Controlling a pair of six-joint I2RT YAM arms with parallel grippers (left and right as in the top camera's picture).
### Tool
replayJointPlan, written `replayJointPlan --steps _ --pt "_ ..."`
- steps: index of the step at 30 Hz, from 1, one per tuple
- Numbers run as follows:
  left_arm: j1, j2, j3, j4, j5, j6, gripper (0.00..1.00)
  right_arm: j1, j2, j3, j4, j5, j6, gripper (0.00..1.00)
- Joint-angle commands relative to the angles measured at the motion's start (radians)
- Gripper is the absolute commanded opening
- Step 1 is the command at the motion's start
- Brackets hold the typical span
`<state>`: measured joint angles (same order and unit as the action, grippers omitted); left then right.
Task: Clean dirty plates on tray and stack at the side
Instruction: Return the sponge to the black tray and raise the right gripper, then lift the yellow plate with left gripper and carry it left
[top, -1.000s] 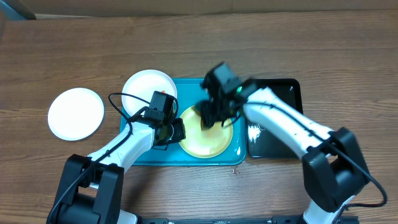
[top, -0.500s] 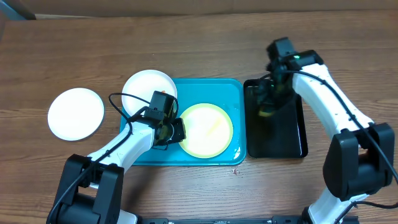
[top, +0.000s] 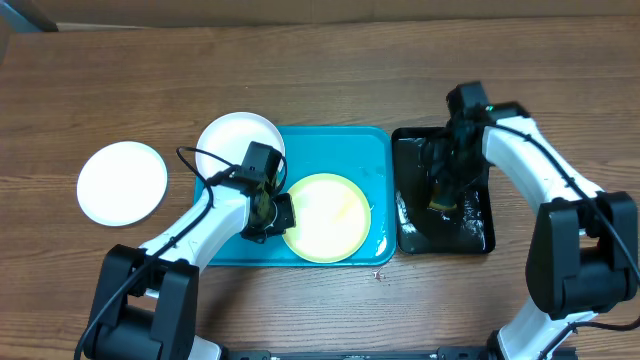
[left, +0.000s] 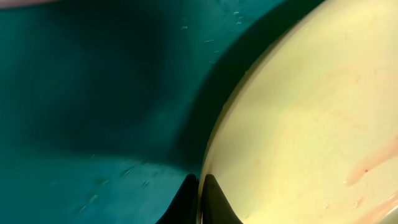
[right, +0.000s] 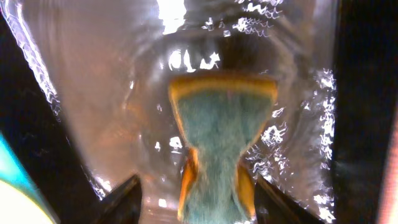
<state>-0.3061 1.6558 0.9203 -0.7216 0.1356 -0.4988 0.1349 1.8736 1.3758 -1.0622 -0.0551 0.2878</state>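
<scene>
I need to lift, carry and lower the yellow plate onto the lone white plate next with my left gripper, as that plate lies to its left in the overhead view.
A pale yellow plate with faint orange smears lies on the turquoise tray. My left gripper is shut on its left rim. In the left wrist view the fingertips pinch the edge of the yellow plate. One white plate overlaps the tray's far left corner. Another white plate lies on the table at the left. My right gripper hangs over the black tray, open. A green and yellow sponge lies between its fingers, with a gap on each side.
The glossy black tray stands right of the turquoise one; its floor is wet and shiny. Bare wooden table lies beyond both trays and at the far left around the lone white plate.
My right arm swung from the yellow plate over to the black tray, then opened and let go of the sponge. The left gripper closed on the plate's rim, and the plate shifted slightly toward me.
</scene>
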Motion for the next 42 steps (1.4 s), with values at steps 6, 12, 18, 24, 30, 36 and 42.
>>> replayJointPlan --steps 6,12,18,24,30,36,42 --pt "-0.003 -0.031 0.33 -0.257 -0.29 0.005 0.04 -0.154 -0.016 0.227 -0.111 -0.051 -0.003 0.92" --pt "-0.025 -0.066 0.524 -0.358 -0.38 0.006 0.04 -0.216 -0.016 0.225 -0.129 -0.051 -0.003 1.0" --pt "-0.138 -0.07 0.674 -0.4 -0.557 0.028 0.04 -0.22 -0.016 0.225 -0.128 -0.051 -0.003 1.0" --pt "-0.341 -0.068 0.716 -0.381 -0.958 0.122 0.04 -0.22 -0.016 0.225 -0.128 -0.051 -0.003 1.0" --pt "-0.593 -0.059 0.716 -0.397 -1.45 0.164 0.04 -0.22 -0.016 0.225 -0.128 -0.051 -0.003 1.0" --pt "-0.776 -0.059 0.716 -0.371 -1.645 0.159 0.04 -0.22 -0.016 0.225 -0.128 -0.051 -0.003 1.0" --pt "-0.75 -0.059 0.716 -0.35 -1.639 0.15 0.04 -0.22 -0.016 0.225 -0.128 -0.051 -0.003 1.0"
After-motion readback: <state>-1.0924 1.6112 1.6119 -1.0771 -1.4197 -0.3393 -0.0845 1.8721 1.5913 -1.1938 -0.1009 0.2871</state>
